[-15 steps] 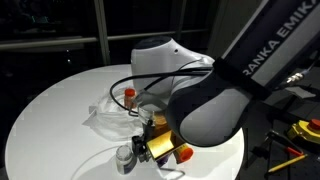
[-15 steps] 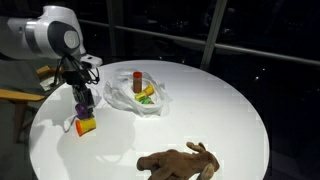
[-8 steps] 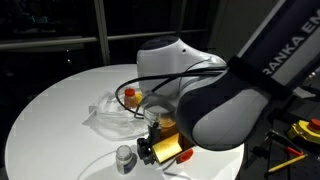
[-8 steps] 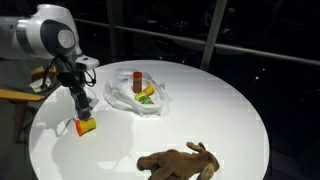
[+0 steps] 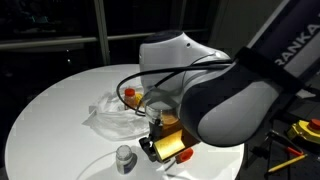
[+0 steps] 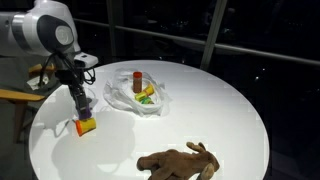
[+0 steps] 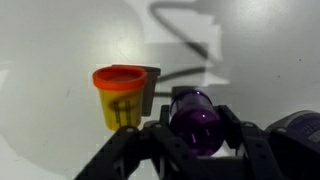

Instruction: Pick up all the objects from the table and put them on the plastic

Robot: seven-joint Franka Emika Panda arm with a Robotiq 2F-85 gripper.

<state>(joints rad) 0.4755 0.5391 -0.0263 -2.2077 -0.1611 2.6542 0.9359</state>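
Note:
The gripper carries the purple cylinder up, across and then down onto the bare plastic [image 5: 113, 103] beside the orange toy next and releases it where space is open.
In the wrist view a purple cylinder [image 7: 195, 125] sits between the fingers [image 7: 230, 121] of my gripper [image 7: 195, 115], which press on both its sides, low over the white table [image 7: 60, 60]. A yellow cup with an orange rim [image 7: 120, 95] lies on its side just beside it. In both exterior views the gripper [image 6: 84, 104] [image 5: 155, 140] reaches down next to that cup [image 6: 86, 125] [image 5: 170, 148]. The wrinkly plastic [image 6: 140, 98] [image 5: 108, 116] holds orange, yellow and green toys. A brown plush animal [image 6: 180, 160] lies on the table. A grey-white cylinder [image 5: 124, 158] stands nearby.
The round table's [image 6: 220, 110] edge runs close to the gripper in an exterior view. Cables loop over the tabletop [image 5: 60, 100] beside the plastic. Tools lie on a dark surface [image 5: 300, 135] past the table. Dark windows stand behind.
The gripper has stayed low over the purple cylinder and its jaws have closed from wide open onto it. The yellow cup and the other toys have not moved.

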